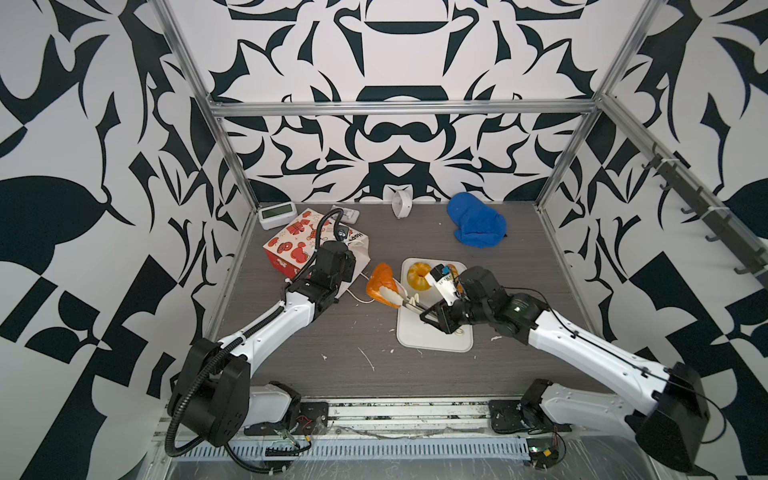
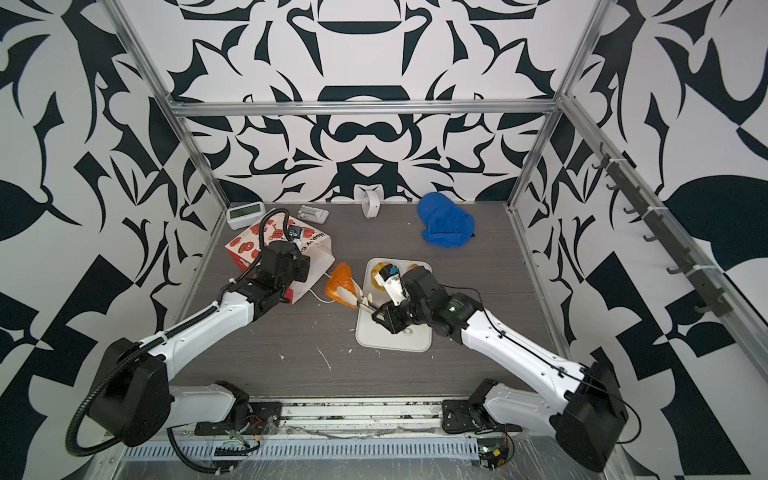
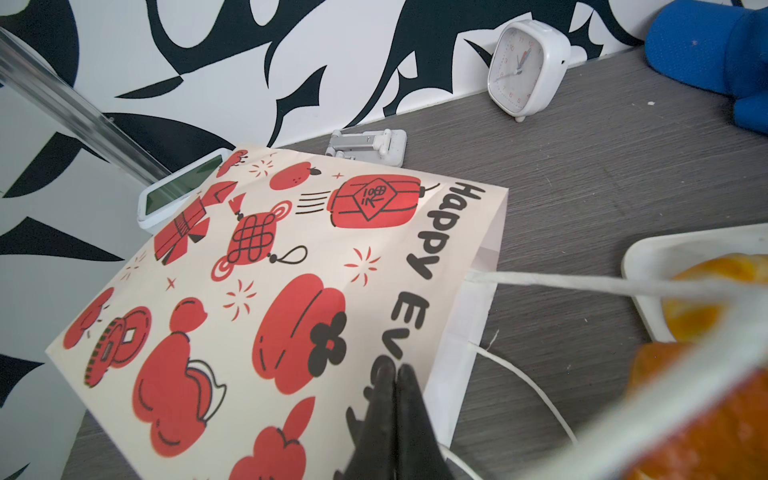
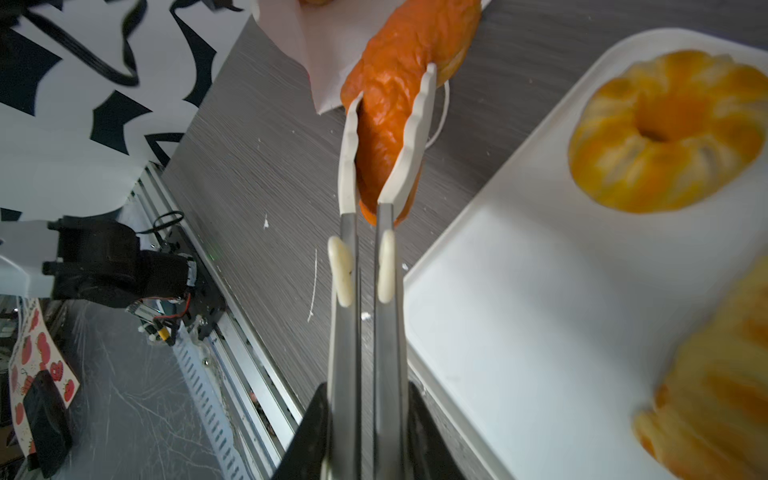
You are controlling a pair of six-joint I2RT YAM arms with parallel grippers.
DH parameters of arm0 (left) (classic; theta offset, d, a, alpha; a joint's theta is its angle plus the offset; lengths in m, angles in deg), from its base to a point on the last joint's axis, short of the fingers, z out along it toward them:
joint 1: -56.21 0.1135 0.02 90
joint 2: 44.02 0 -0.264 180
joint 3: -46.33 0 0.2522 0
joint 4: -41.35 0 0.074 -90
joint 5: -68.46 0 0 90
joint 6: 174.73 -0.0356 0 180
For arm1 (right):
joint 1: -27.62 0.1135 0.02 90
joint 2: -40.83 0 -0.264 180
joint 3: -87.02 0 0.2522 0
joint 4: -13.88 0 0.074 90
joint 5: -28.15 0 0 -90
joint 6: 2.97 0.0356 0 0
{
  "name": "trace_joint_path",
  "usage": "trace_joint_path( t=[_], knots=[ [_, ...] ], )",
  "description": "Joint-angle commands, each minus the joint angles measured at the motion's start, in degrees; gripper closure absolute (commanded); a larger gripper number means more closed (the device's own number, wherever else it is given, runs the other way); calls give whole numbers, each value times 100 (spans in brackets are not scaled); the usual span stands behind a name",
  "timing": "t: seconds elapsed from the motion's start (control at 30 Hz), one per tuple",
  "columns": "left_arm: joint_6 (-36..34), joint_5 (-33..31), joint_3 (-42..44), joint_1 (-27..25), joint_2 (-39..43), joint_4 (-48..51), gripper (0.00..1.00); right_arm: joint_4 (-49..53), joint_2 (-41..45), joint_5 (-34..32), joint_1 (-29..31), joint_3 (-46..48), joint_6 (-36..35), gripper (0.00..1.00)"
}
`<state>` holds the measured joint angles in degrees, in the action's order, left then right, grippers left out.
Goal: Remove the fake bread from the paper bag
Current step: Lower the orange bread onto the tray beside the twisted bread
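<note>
The near part of the tray lies bare beside the golden ring (image 1: 417, 276), so the robot's right gripper will move back and down over it and let go of the orange bread.
The red and white paper bag (image 1: 291, 245) (image 3: 291, 291) lies on its side at the back left, mouth towards the tray. My left gripper (image 3: 395, 370) is shut, its tips against the printed face near the mouth. My right gripper (image 4: 365, 390) (image 1: 424, 311) is shut on metal tongs (image 4: 365, 270). Their white tips clamp a reddish-orange piece of fake bread (image 4: 395, 83) (image 1: 380, 282) just outside the bag's mouth, between bag and tray. On the white tray (image 1: 432, 336) (image 4: 519, 291) lie a golden ring (image 4: 665, 129) (image 1: 417, 276) and a second pastry (image 4: 715, 374), partly hidden in both top views.
A blue cap (image 1: 476, 222) lies at the back right. A white clock (image 1: 401, 203), a small white stand (image 1: 345, 216) and a digital display (image 1: 276, 214) stand along the back wall. The bag's cord handle (image 3: 582, 284) trails across the table towards the tray.
</note>
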<state>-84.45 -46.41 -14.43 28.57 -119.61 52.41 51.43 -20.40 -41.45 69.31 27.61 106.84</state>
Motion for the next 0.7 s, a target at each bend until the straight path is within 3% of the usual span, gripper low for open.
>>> trace_joint_path(
  t=[0.0,0.4,0.67],
  knots=[
    [74,-10,-143,50,-8,-169,100,59,587,-280,6,217,243,91],
    [43,77,-85,80,0,-246,100,1100,2066,-1010,13,840,947,91],
    [52,140,-89,84,-70,-322,100,1271,2289,-1319,7,1214,1276,91]
  ],
)
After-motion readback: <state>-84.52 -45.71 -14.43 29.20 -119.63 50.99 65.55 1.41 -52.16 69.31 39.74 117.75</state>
